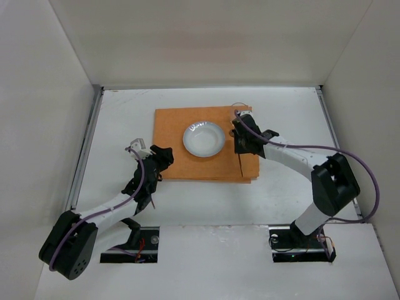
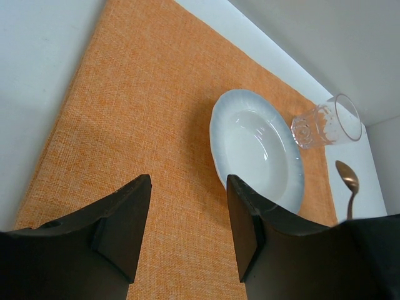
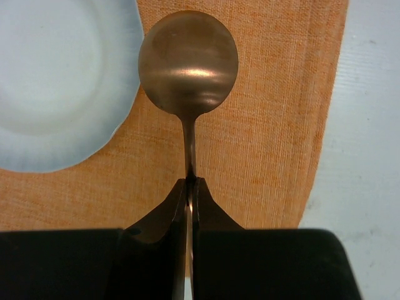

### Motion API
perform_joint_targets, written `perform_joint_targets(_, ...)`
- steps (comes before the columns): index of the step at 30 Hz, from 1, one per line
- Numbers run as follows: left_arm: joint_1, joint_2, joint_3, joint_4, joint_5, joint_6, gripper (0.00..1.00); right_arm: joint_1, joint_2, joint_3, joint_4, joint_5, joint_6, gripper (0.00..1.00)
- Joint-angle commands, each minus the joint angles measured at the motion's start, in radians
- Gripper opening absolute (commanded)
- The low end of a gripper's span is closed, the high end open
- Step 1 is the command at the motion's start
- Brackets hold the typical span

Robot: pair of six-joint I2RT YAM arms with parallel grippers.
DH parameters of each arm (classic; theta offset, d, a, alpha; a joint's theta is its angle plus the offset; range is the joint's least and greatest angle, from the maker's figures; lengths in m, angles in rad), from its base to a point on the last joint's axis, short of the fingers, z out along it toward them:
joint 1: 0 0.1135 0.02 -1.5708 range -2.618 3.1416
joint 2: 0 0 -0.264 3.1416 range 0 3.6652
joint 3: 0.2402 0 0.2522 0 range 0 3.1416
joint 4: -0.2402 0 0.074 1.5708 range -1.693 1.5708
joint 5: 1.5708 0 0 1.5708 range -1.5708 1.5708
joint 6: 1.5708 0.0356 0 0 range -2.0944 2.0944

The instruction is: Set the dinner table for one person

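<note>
The bronze spoon [image 3: 187, 62] in my right gripper is still above the bare part of the mat beside the plate. I will lower it onto that part next and let go of it.
The white dinner table [image 1: 125, 112] carries an orange cloth mat [image 1: 172, 125] with a white scalloped plate [image 1: 203, 139] at its middle. My right gripper [image 1: 238, 140] hovers over the mat just right of the plate, shut on a bronze spoon [image 3: 187, 62]. The spoon's bowl points ahead of the fingers and its handle [image 1: 240, 165] trails toward the near edge. My left gripper [image 1: 164, 156] is open and empty over the mat's left part [image 2: 144, 112]; the plate [image 2: 256, 150] lies beyond its right finger. A clear glass [image 2: 325, 122] shows past the plate near the mat's far right corner.
White walls [image 1: 200, 37] close in the table at the back and both sides. Thin metal rails [image 1: 87, 144] run along the side edges. Both arm bases sit in cut-outs [image 1: 300, 244] at the near edge. Bare white tabletop surrounds the mat.
</note>
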Motion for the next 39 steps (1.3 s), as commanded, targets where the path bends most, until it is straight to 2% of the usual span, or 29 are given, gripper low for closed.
perform_joint_targets(1, 0.004, -0.001, -0.006, 0.053, -0.002, 0.002, 0.49, -0.030, 0.043, 0.061, 0.084, -0.048, -0.053, 0.01)
perform_joint_targets(11, 0.001, 0.010, -0.006, 0.059, -0.006, -0.001, 0.49, -0.083, 0.130, 0.050, 0.146, -0.041, 0.056, 0.01)
perform_joint_targets(23, 0.002, 0.019, -0.005, 0.060, -0.009, 0.004, 0.49, -0.109, 0.200, 0.038, 0.170, -0.034, 0.088, 0.04)
perform_joint_targets(27, -0.002, 0.024, -0.002, 0.060, -0.008, 0.004, 0.49, -0.109, 0.195, 0.024, 0.178, -0.026, 0.093, 0.12)
perform_joint_targets(34, -0.004, 0.016, -0.002, 0.056, -0.012, 0.011, 0.49, -0.103, 0.099, -0.013, 0.187, -0.012, 0.096, 0.34)
perform_joint_targets(39, 0.004, -0.007, -0.005, 0.048, -0.031, 0.030, 0.49, -0.095, -0.012, -0.059, 0.198, -0.003, 0.108, 0.42)
